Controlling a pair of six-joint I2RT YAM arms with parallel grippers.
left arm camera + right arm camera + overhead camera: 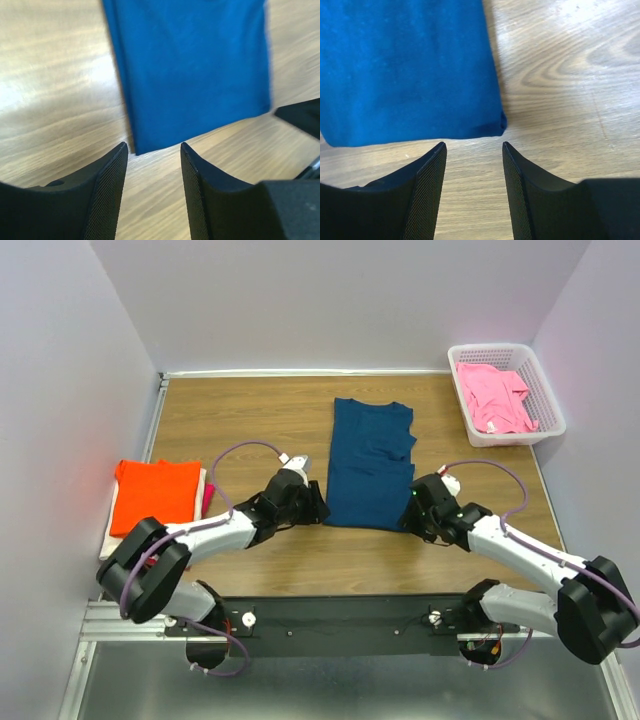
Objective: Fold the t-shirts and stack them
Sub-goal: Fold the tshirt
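Note:
The left gripper moves down onto the dark blue t-shirt's near corner on the orange stack's side point(328, 524) point(139, 149) next, since that corner lies below the gripper's open fingers.
A dark blue t-shirt point(370, 465) lies flat in the middle of the table, folded into a long strip. My left gripper point(318, 506) is open and empty at its near left corner point(142, 147). My right gripper point(410, 517) is open and empty at its near right corner point(497, 125). Both hold just short of the shirt's near hem, not touching it. An orange t-shirt point(155, 495) lies folded on top of a stack at the left edge, with white and magenta cloth showing under it. A pink t-shirt point(495, 397) lies crumpled in the basket.
A white plastic lattice basket point(548, 405) stands at the back right corner. Walls close in the table on the left, back and right. A black rail point(340, 622) runs along the near edge between the arm bases.

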